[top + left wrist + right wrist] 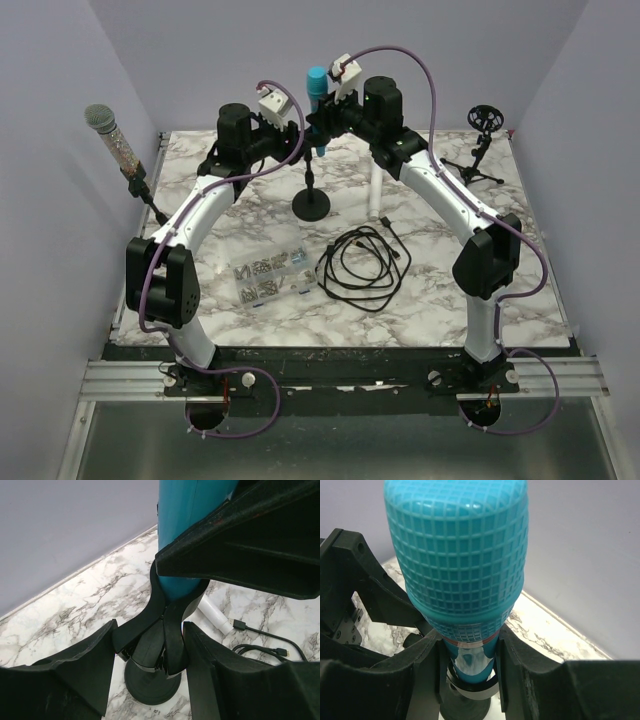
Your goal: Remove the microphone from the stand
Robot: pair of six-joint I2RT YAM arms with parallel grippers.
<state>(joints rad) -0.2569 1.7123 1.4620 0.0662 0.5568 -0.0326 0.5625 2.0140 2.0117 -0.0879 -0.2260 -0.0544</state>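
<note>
I will lift my right gripper above the stand next and carry the blue microphone to the marble (409, 203) between the white microphone and the tripod. I will lower it and let it go there, because that spot is bare.
A teal microphone (317, 88) stands upright in the clip of a black stand (311, 206) at the back middle of the marble table. My right gripper (327, 115) is shut on the microphone body just under its mesh head; in the right wrist view the fingers (422, 670) press both sides of the microphone (457, 555). My left gripper (305, 135) is shut on the stand below that. In the left wrist view its jaws bracket the clip joint (160, 630), with the round base (150, 687) beneath and the microphone (190, 510) above.
A grey microphone (103, 122) on its own stand leans at the left edge. A black tripod with a shock mount (485, 140) stands back right. A coiled black cable (365, 265), a clear parts box (268, 275) and a white microphone (377, 190) lie mid-table.
</note>
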